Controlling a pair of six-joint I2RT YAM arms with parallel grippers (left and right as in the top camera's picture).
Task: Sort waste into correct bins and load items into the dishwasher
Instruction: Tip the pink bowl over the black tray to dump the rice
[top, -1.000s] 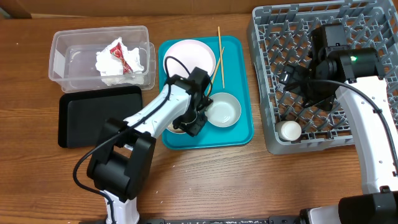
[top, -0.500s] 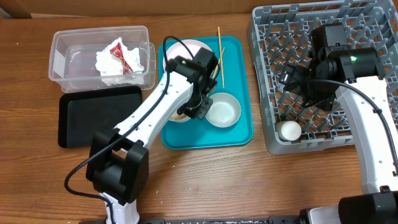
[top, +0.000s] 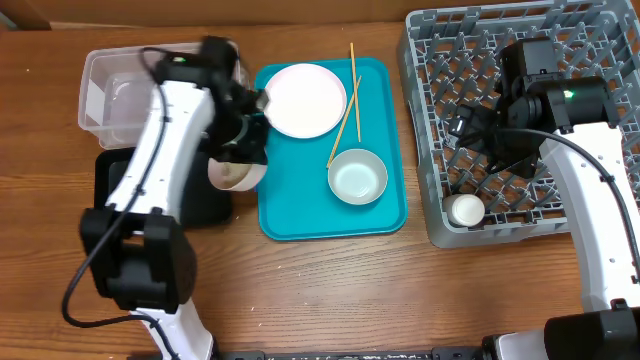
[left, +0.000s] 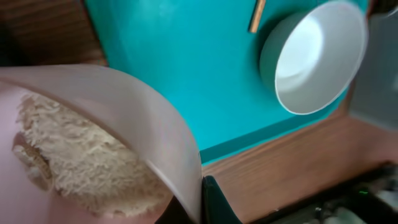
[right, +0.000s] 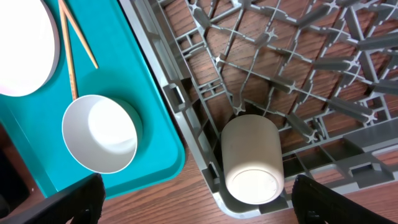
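Note:
I will tip rice onto the black tray, then lower the bowl onto the bare teal patch (top: 298, 182), since it lies right of my left gripper in the overhead view.
My left gripper (top: 247, 160) is shut on the rim of a small white bowl (top: 233, 175) and holds it tilted over the right end of the black tray (top: 120, 190). In the left wrist view the fingers (left: 200, 200) pinch the bowl wall (left: 143, 124), and white rice (left: 81, 162) clings inside. The clear tub (top: 100, 100) is partly hidden by my left arm; the napkin and wrapper are hidden. A pink plate (top: 305, 100), two chopsticks (top: 347, 110) and a second white bowl (top: 357, 177) lie on the teal tray (top: 300, 215). My right gripper (right: 208, 211) is open above the grey rack (top: 520, 50), over a white cup (right: 252, 158).
The rack fills the right side, with the cup (top: 466, 210) lying in its front left corner. Bare wooden table lies in front of the trays.
My left arm has lifted the bowl of rice off the teal tray and swung it left to the black tray's right end. The right arm has not moved.

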